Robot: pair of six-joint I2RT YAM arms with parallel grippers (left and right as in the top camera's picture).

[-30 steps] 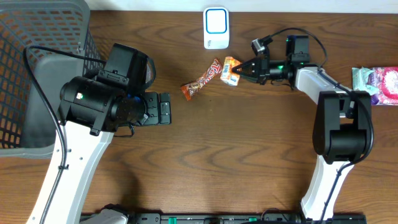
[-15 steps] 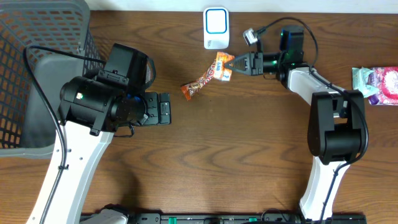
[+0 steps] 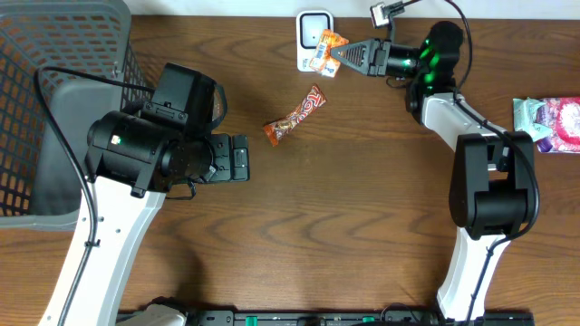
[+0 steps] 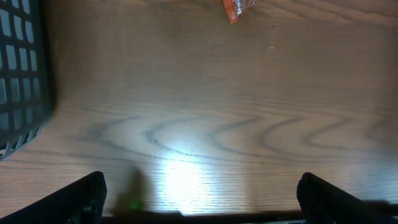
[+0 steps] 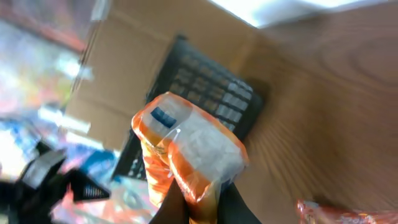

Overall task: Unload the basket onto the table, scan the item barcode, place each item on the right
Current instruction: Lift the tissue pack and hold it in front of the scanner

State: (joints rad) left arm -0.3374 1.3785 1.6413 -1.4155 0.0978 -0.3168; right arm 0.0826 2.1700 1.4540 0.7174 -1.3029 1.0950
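Observation:
My right gripper needs to turn the orange pack at the scanner first, and will then swing down to the wood beside the teal packet and release, as that spot lies below it, to the right in the overhead view.
A small orange and white snack packet hangs above the table, pinched at one end by my right gripper, which is shut on it. The packet sits right in front of the white scanner at the back edge and partly covers it. In the right wrist view the packet rises tilted from between my shut fingers. My left gripper hovers over bare wood left of centre, open and holding nothing.
An orange candy bar lies between the two arms, its end showing in the left wrist view. A grey mesh basket fills the left side. Pink and teal packets lie at the right edge.
My right gripper has lifted the packet off the table and carried it back and left, up to the scanner's face. The left arm has not moved.

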